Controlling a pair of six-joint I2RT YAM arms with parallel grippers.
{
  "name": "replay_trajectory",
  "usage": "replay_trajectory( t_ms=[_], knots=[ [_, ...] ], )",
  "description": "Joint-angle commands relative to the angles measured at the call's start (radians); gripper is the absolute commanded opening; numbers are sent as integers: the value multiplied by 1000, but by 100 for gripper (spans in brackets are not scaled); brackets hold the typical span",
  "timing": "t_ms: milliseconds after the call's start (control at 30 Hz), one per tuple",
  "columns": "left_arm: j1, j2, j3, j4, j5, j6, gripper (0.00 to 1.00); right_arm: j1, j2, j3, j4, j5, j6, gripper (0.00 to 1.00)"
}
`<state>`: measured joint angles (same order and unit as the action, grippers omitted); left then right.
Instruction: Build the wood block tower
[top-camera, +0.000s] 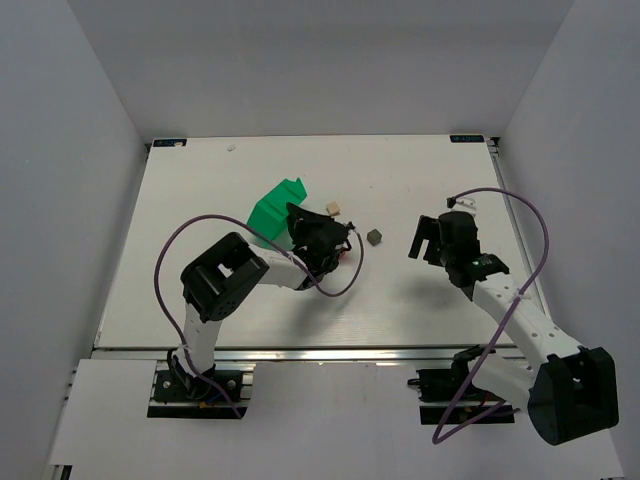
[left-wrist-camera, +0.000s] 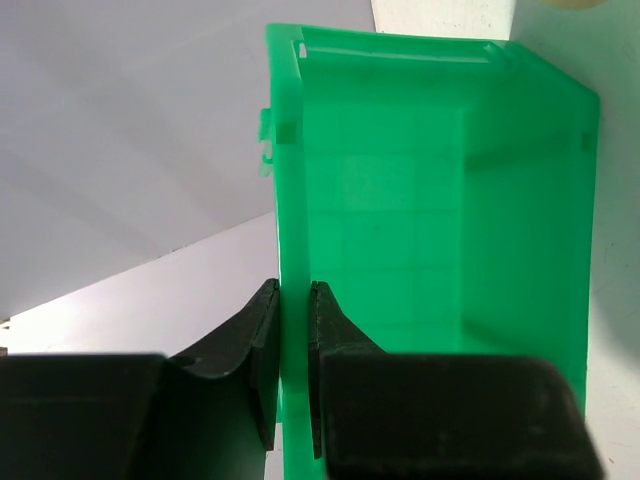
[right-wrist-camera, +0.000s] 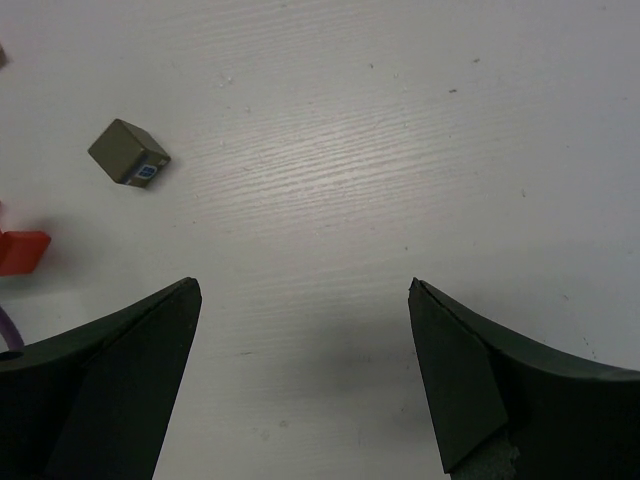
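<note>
My left gripper holds the green bin (top-camera: 270, 212), and the bin is empty inside. It needs to carry the bin to the left in the top view and down onto the bare tabletop to release it there.
The blocks lie apart on the white table (top-camera: 200, 190), not stacked. A pale beige cube (top-camera: 333, 209) sits right of the green bin (top-camera: 270, 212). A grey-brown cube (top-camera: 375, 237) lies mid-table and shows in the right wrist view (right-wrist-camera: 128, 153). A red-orange block (right-wrist-camera: 20, 250) lies at that view's left edge; from above it (top-camera: 346, 256) is mostly hidden by the left arm. My left gripper (top-camera: 296, 218) is shut on the bin's side wall (left-wrist-camera: 293, 300). My right gripper (top-camera: 420, 238) is open and empty above bare table (right-wrist-camera: 305, 290), right of the grey-brown cube.
The green bin (left-wrist-camera: 430, 230) is tipped and fills the left wrist view, its inside empty. A purple cable (top-camera: 345, 275) loops beside the left arm near the red-orange block. The table's right edge (top-camera: 510, 220) is close to the right arm.
</note>
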<state>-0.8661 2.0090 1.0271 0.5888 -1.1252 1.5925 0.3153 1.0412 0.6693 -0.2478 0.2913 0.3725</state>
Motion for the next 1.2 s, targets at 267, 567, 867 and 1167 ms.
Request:
replay_trajectory(
  t_ms=[267,567,867,1167],
  knots=[
    [64,-220,230,-571,158,-674,0,-10,63,39,1,-36,49,90],
    [179,-553,179,-753,210,-1095,0,-9,46,50,33,-109,31,89],
    [344,-864,-172,-763,176,-1793,3,-8,74,88,64,-185,-32,89],
    [593,-796,-279,-655,294,-1878,4,17,109,84,235,-566,-303,89]
  ],
)
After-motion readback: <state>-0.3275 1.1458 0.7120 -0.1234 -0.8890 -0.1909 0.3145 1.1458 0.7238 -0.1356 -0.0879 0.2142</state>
